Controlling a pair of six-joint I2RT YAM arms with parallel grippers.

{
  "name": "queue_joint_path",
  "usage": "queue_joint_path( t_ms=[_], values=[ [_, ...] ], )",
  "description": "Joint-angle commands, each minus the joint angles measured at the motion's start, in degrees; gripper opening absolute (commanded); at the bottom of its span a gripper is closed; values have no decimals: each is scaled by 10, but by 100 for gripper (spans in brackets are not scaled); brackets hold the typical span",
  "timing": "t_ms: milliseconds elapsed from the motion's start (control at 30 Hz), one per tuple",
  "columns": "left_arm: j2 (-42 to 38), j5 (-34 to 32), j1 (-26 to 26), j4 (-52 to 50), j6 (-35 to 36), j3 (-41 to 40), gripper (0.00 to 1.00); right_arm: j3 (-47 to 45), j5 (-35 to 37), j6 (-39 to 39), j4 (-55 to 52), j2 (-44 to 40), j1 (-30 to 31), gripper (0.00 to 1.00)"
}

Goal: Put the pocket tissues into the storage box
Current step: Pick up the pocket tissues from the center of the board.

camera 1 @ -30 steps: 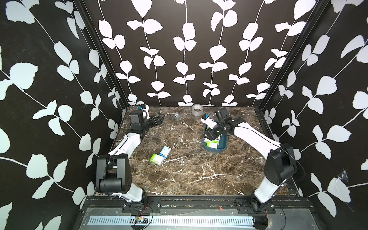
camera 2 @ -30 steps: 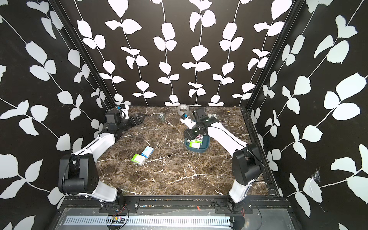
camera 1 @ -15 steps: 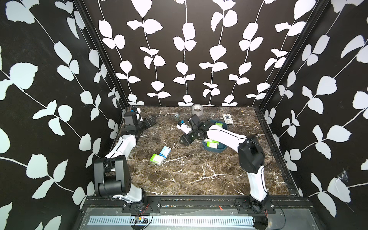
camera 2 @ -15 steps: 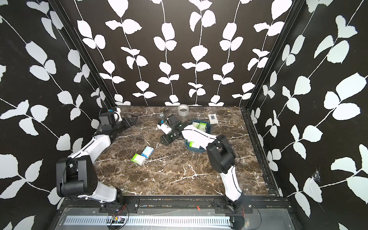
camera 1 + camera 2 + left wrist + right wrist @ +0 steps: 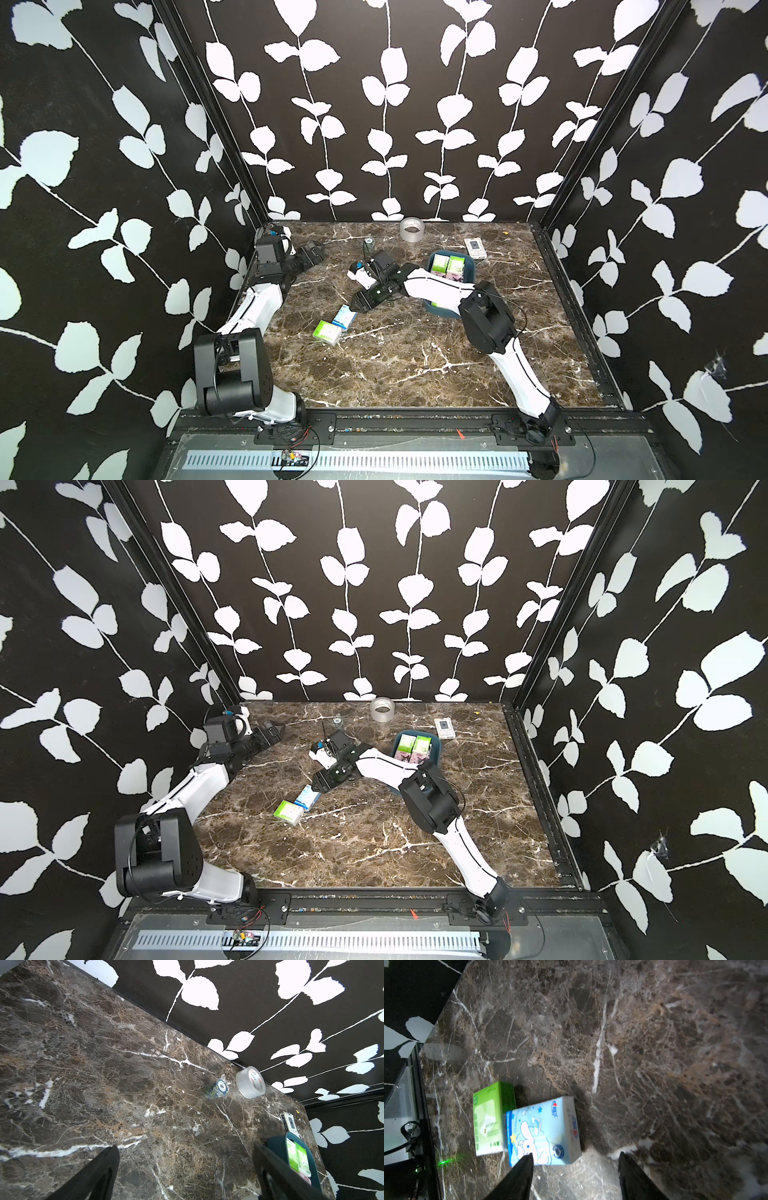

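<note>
The blue pack is just beside my open right gripper, so I should next move the fingers sideways onto the blue pack's loose end, clear of the green pack, and close.
Two pocket tissues lie side by side mid-table: a white-and-green pack and a white-and-blue cartoon pack. My right gripper hovers low just beside the blue pack, open, with only marble between its fingers. The dark teal storage box sits right of centre under my right forearm and holds green packs and a pink one. My left gripper rests open and empty near the rear left corner.
A silver-grey tape roll stands by the back wall. A small blue-and-white printed cylinder is left of it. A white gadget with a dark screen lies behind the box. Patterned walls close three sides.
My right arm swung left from over the storage box to the two loose packs, its jaws widening. The left arm drew back slightly toward the rear left corner.
</note>
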Motion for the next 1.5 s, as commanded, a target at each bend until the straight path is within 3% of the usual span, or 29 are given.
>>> queue_joint_path(
  t_ms=[0, 300, 467, 600, 733, 833, 1300, 1467],
  values=[
    [-20, 11, 2, 7, 0, -5, 99, 45, -13, 5, -5, 20, 8, 67],
    [-24, 8, 1, 11, 3, -8, 99, 110, -27, -19, -63, 65, 21, 65],
    [-24, 7, 1, 13, 5, -8, 99, 131, -22, -32, -91, 82, 32, 59],
    [-25, 6, 2, 11, 8, -9, 99, 133, -15, -34, -101, 88, 33, 39],
    [-27, 1, 1, 9, 11, -8, 99, 123, 0, -40, -110, 85, 33, 11],
    [-27, 1, 1, 8, 12, -7, 99, 110, 15, -44, -111, 76, 33, 0],
    [-33, 25, -5, 20, 14, 5, 99, -20, 56, 66, 50, -83, -36, 0],
    [-18, 14, -48, 15, 37, 26, 99, -112, 116, 100, 90, -172, -73, 0]
  ],
)
